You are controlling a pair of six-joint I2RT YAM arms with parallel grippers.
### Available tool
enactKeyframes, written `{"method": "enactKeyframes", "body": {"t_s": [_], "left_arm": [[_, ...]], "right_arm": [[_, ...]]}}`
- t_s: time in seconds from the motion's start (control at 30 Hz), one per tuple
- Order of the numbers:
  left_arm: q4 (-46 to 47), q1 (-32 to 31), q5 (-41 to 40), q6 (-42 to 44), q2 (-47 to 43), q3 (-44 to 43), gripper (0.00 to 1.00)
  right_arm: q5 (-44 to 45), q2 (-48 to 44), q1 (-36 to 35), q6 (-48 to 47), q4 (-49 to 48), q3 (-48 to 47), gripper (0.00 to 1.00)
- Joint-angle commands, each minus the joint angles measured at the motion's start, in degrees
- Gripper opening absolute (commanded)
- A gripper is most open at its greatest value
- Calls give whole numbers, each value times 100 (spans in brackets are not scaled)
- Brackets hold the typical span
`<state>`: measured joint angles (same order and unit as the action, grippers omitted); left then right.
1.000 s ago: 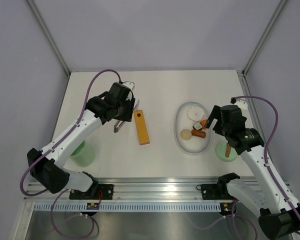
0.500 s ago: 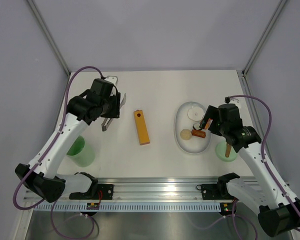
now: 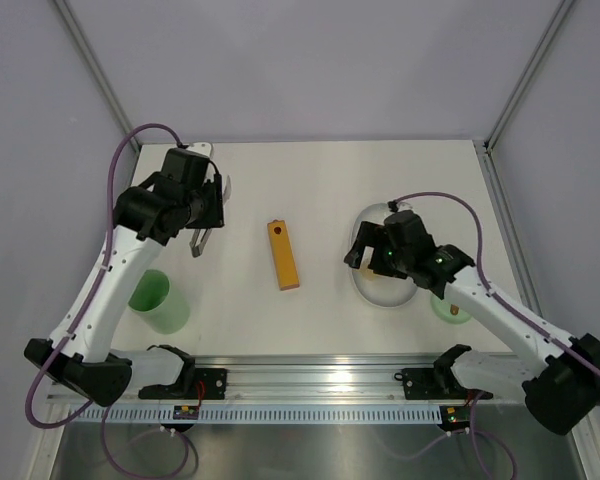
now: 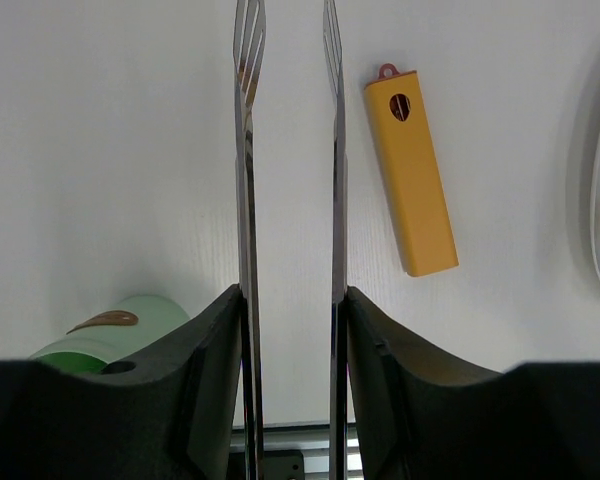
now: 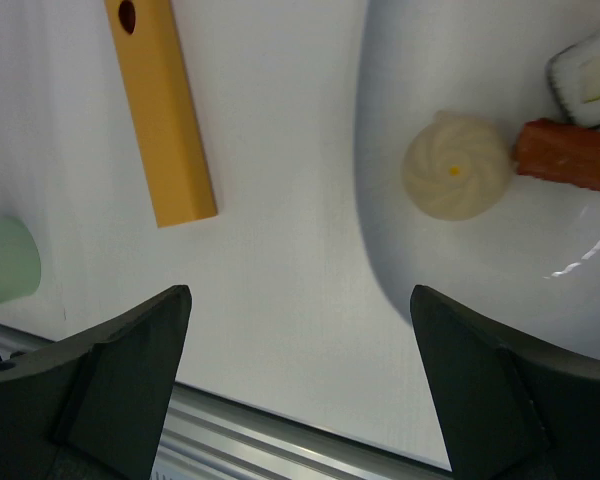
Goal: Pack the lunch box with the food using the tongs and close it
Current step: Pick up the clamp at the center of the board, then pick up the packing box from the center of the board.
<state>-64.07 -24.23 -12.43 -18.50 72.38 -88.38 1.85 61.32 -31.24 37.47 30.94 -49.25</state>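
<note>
The lunch box is to the left of my right gripper in the top view, so I will move that gripper over the orange block next, onto the lunch box's block-side rim [image 3: 168, 289].
My left gripper [image 3: 202, 214] [image 4: 290, 295] is shut on the grey metal tongs [image 3: 196, 245] [image 4: 244, 150], whose two thin arms run forward between my fingers, tips apart and empty. It hangs over the table's left side, behind the pale green lunch box [image 3: 160, 301] [image 4: 100, 330] [image 5: 5, 262]. My right gripper [image 3: 358, 255] [image 5: 300, 290] is open and empty over the left rim of the white plate [image 3: 384, 297] [image 5: 395, 255]. On the plate lie a cream pleated steamed bun [image 5: 455, 165], a brown sausage [image 5: 570, 160] and a dark-and-white cube [image 5: 590, 75]. The green lid [image 3: 450, 306] lies right of the plate, partly behind my right arm.
A long orange block [image 3: 283, 255] [image 4: 410, 180] [image 5: 160, 110] lies in the table's middle, between the grippers. The metal rail [image 3: 300, 375] runs along the near edge. In the top view my right wrist hides the plate's food.
My left arm carried the tongs left and back, away from the orange block. My right arm swung left from the lid side, over the plate to its left rim.
</note>
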Motion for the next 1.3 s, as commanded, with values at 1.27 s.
{"method": "enactKeyframes", "body": {"t_s": [1.27], "left_arm": [[-1002, 463, -963, -329, -681, -1876, 45]], "right_arm": [[-1362, 8088, -3467, -205, 105, -9242, 84]]}}
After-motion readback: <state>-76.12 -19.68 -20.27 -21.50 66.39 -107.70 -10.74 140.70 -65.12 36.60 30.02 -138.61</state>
